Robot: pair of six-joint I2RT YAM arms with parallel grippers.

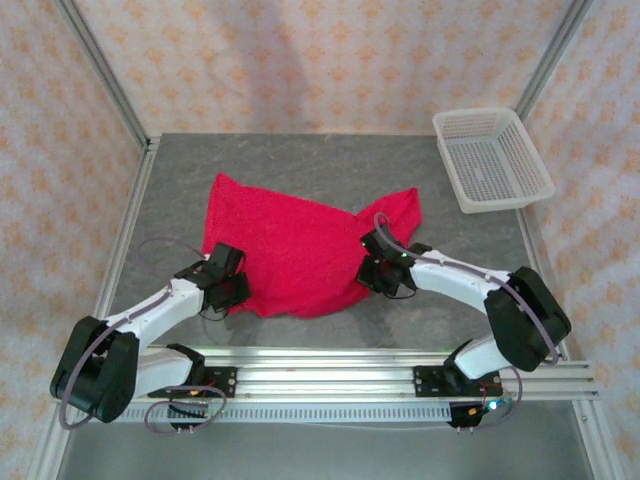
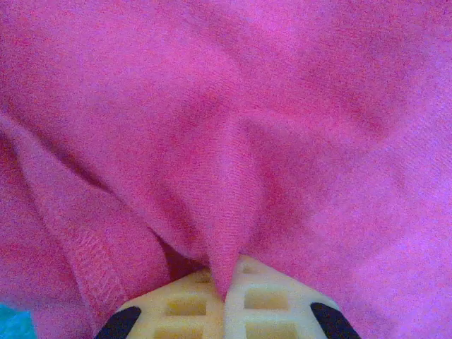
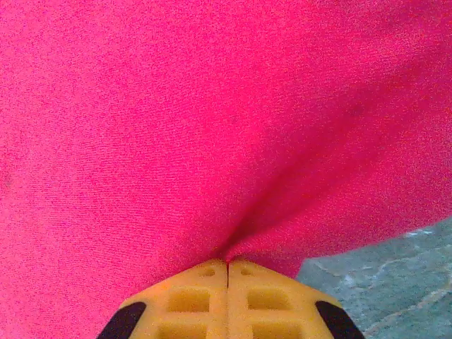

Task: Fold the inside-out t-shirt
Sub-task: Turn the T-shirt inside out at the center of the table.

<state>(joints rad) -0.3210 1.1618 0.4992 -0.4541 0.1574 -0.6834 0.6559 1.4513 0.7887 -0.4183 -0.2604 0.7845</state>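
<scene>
The robot's left gripper will next lift the pinched fold of the shirt outward, then let go of it while still high above the table.
The inside-out t-shirt (image 1: 290, 245) is a crimson cloth lying spread and rumpled on the grey table (image 1: 300, 160), one corner reaching toward the back right. My left gripper (image 1: 232, 283) sits at its near left edge, shut on a pinched ridge of the fabric (image 2: 227, 233) that runs down between the fingertips (image 2: 194, 300). A stitched hem (image 2: 95, 261) shows to the left of that ridge. My right gripper (image 1: 378, 265) is at the shirt's right edge, shut on a fold of the cloth (image 3: 233, 244), with bare table (image 3: 381, 282) beside it.
A white plastic mesh basket (image 1: 492, 158) stands at the back right corner of the table. Metal frame posts and patterned walls enclose the table. An aluminium rail (image 1: 330, 375) with both arm bases runs along the near edge.
</scene>
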